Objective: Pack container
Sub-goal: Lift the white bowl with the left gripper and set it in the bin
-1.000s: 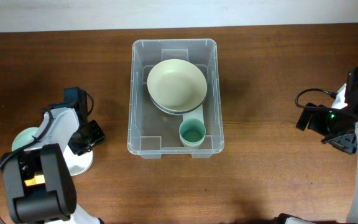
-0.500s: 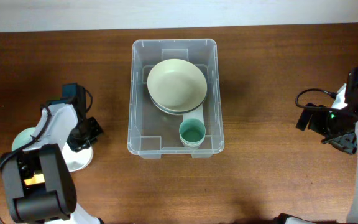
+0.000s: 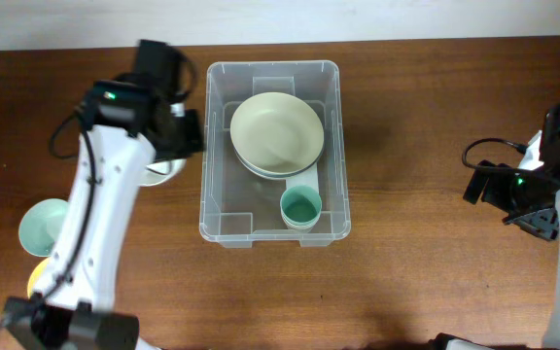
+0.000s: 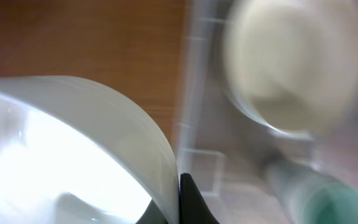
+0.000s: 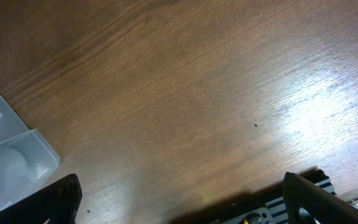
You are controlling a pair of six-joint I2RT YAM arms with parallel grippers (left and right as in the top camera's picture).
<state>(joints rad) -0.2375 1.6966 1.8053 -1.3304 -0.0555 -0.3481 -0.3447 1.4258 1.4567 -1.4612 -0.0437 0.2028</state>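
Observation:
I will carry the white bowl right in the overhead view and down with my left gripper, to release it on the container's empty bottom by the teal cup.
The clear plastic container (image 3: 272, 65) stands at the table's middle and holds a cream bowl (image 3: 276, 131) stacked on a grey one, plus a teal cup (image 3: 300, 207). My left gripper (image 3: 171, 136) is shut on the rim of a white bowl (image 3: 159, 173), held in the air just left of the container's left wall. In the left wrist view the white bowl (image 4: 61, 149) fills the lower left, pinched by the fingers (image 4: 178, 202), with the container (image 4: 197, 124), cream bowl (image 4: 291, 68) and teal cup (image 4: 334, 199) blurred beyond. My right gripper (image 3: 528, 206) is open and empty at the far right.
A pale green bowl (image 3: 42, 228) sits on the table at the left, with a yellow thing (image 3: 32, 282) partly hidden under my left arm. The right wrist view shows bare wood between the spread fingers (image 5: 185, 199) and a container corner (image 5: 17, 155).
My left arm has lifted the white bowl from the front left and swung it up to the container's left side. The pale green bowl is now uncovered. The right arm has not moved.

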